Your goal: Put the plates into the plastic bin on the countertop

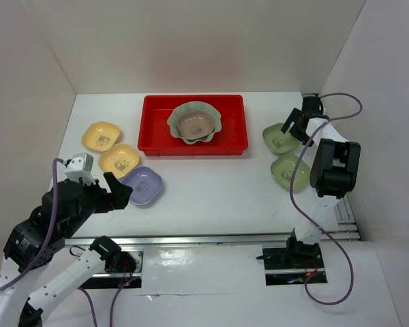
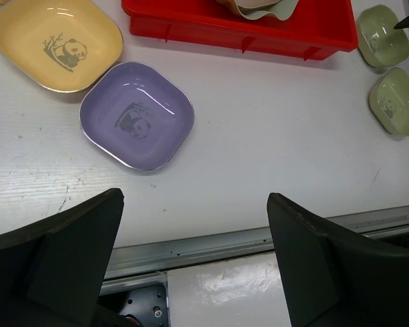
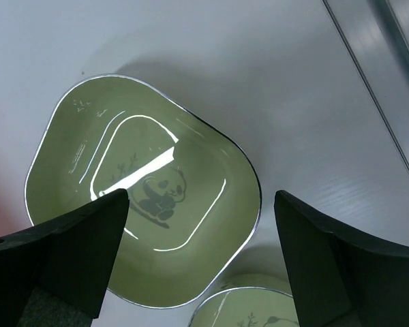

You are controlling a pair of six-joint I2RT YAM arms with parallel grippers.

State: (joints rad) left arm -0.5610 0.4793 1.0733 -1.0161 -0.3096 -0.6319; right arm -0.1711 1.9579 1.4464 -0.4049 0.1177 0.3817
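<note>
The far olive dish's rim is off-center between my open fingers. I should next lower my right gripper and move it toward the nearby side, onto that rim (image 1: pixel 299 142) (image 3: pixel 260 195).
The red plastic bin (image 1: pixel 150 122) stands at the back middle of the countertop (image 1: pixel 218 187). In it lies the pale green scalloped dish (image 1: pixel 217 120) with the brownish-pink dish (image 1: pixel 194 123) inside. Two yellow dishes (image 1: pixel 101 136) (image 1: pixel 118 161) and the lavender dish (image 1: pixel 143 185) lie at the left. Two olive green dishes (image 1: pixel 281 138) (image 1: pixel 291 172) lie at the right. My left gripper (image 1: pixel 119 191) is open and empty, just near of the lavender dish (image 2: pixel 136 114). My right gripper (image 1: pixel 293 122) is open and hovers over the far olive dish (image 3: pixel 143 204), with nothing between its fingers.
White walls close in the back and both sides. A metal rail (image 1: pixel 211 238) runs along the near edge by the arm bases. In the left wrist view the bin (image 2: pixel 259 37) and a yellow dish (image 2: pixel 56 42) lie beyond the lavender one. The second olive dish (image 3: pixel 252 306) touches the first.
</note>
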